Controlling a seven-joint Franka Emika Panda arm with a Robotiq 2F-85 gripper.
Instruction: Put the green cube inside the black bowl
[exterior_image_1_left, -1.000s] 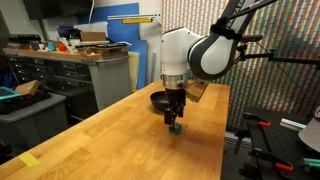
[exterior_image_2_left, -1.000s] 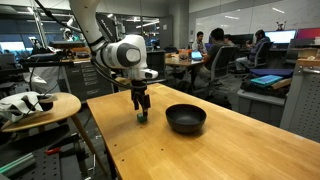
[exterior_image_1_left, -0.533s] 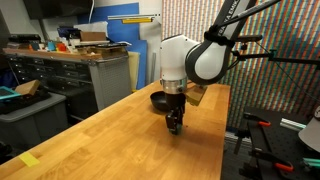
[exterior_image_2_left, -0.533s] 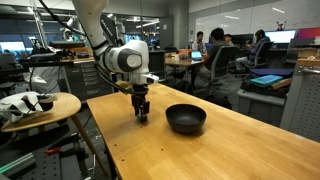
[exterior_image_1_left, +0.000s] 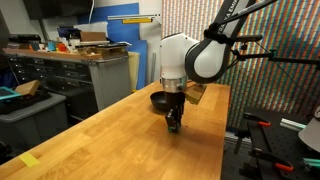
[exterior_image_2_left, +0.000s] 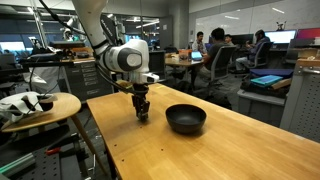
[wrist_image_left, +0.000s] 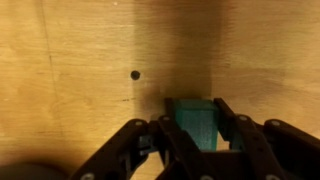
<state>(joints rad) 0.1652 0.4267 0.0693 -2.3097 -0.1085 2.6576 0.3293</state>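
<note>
My gripper holds the cube. It next needs to lift clear of the raised rim, cross over to the left in the wrist view, go down inside the black bowl and let go of the cube.
In the wrist view the green cube sits on the wooden table between the two black fingers, which press its sides; my gripper is shut on it. In both exterior views the gripper points straight down at the tabletop, and the cube is mostly hidden by the fingers. The black bowl rests on the table a short way to the side of the gripper; in an exterior view only part of it is hidden behind the arm.
The wooden table stretches wide around the gripper. A small dark spot marks the wood near the cube. A round side table with clutter stands off the table's edge. Cabinets stand behind.
The gripper has lowered around the green cube and its fingers have closed from wide open onto the cube's sides. The cube and bowl have stayed in place.
</note>
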